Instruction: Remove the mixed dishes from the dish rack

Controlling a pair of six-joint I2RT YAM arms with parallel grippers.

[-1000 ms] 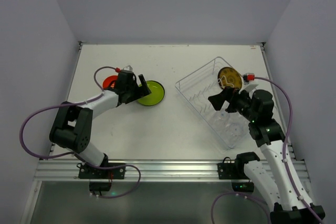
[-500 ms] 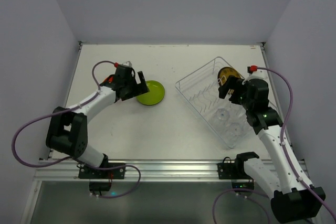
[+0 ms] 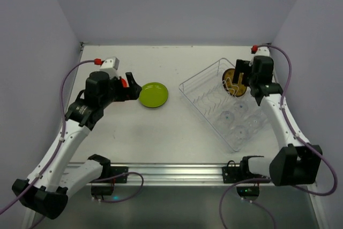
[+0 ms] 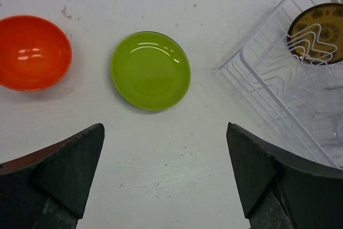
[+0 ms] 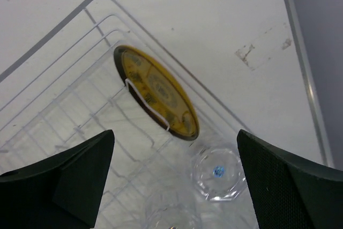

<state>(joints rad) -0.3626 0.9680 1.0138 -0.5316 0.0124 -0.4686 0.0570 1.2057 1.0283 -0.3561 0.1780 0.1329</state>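
The plate is standing upright in its holder. My right gripper should go down next, turn so its open fingers straddle the patterned plate's upper rim (image 5: 184,96), and close there.
The lime-green plate (image 3: 153,94) lies flat on the table and also shows in the left wrist view (image 4: 151,70). The orange bowl (image 4: 32,52) sits left of it; the left arm hides it in the top view. My left gripper (image 3: 131,87) (image 4: 164,135) hovers open and empty near the plate. The white wire dish rack (image 3: 199,93) holds the olive-yellow patterned plate (image 3: 234,83) (image 5: 161,92) upright in its wire holder. Several clear cups (image 3: 240,131) (image 5: 217,172) lie in the rack. My right gripper (image 3: 239,76) (image 5: 176,139) is open above the patterned plate. No black plate is in view.
The rack (image 5: 53,46) stands slantwise at the table's right side, close to the right wall. The metal rail (image 3: 171,171) with the arm bases runs along the near edge. White walls enclose the table on three sides.
My left gripper has drawn back and risen from beside the green plate. My right gripper has swung to the rack's far end, over the patterned plate.
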